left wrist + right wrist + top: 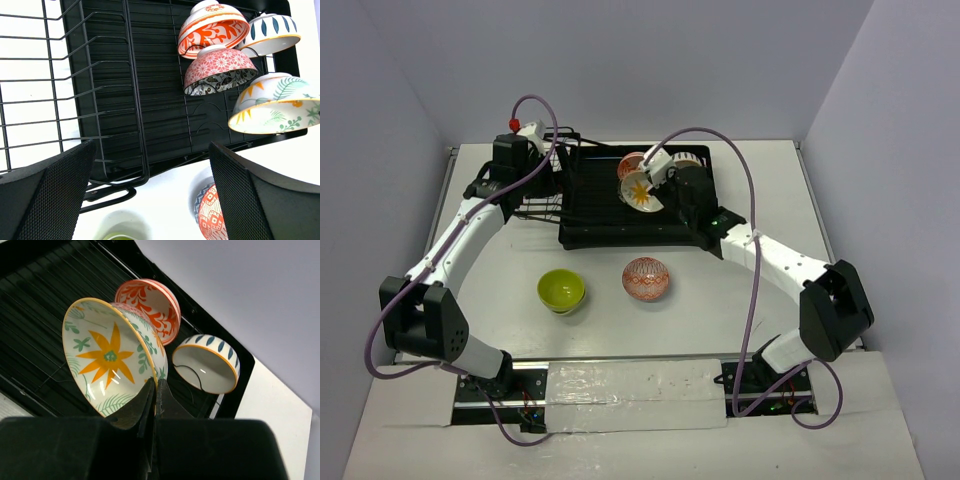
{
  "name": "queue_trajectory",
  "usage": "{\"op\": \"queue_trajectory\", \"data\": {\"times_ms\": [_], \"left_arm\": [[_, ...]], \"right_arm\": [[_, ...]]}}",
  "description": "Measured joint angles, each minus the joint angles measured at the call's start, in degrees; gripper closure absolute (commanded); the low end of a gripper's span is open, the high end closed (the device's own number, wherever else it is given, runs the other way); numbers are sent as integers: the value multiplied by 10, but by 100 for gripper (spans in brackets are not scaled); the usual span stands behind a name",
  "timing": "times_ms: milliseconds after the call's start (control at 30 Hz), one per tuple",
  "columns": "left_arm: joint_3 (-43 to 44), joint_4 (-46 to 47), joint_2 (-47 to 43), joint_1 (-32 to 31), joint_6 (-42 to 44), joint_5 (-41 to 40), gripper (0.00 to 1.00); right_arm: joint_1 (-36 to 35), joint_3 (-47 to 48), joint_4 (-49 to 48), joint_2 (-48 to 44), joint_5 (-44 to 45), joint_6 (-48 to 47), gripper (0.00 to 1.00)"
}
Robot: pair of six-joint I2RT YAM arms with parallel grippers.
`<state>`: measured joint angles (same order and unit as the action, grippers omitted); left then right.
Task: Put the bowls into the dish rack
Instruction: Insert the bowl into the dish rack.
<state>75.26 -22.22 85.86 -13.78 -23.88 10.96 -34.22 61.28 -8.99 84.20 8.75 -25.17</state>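
My right gripper brings the tilted bowl down and back to the empty slats (629,215) beside the pink flowered bowl next, to release it there.
The black dish rack (595,215) lies at the back of the table. My right gripper (655,172) is shut on the rim of the white bowl with the orange leaf pattern (640,192) and holds it tilted over the rack's slats; the pinch also shows in the right wrist view (156,385). The lime green bowl (561,290) and the red-orange patterned bowl (646,279) stand on the table in front of the rack. My left gripper (152,150) is open and empty above the rack's left side. No plain cream-pink bowl shows.
Three other bowls stand on edge in the rack: an orange-and-white one (212,22), a pink flowered one (217,70) and a white one with blue leaves (272,32). The wire basket (30,100) is attached at the rack's left. Grey walls close in the table.
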Motion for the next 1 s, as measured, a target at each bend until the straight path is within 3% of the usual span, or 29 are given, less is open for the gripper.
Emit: {"op": "queue_trajectory", "data": {"times_ms": [533,1000], "left_arm": [[0,0,7,5,0,0,1],[0,5,9,7,0,-1,1]], "right_arm": [[-8,-130,-182,0,-41,-67,100],[-18,-157,-337,42,-12,-125,100]]}}
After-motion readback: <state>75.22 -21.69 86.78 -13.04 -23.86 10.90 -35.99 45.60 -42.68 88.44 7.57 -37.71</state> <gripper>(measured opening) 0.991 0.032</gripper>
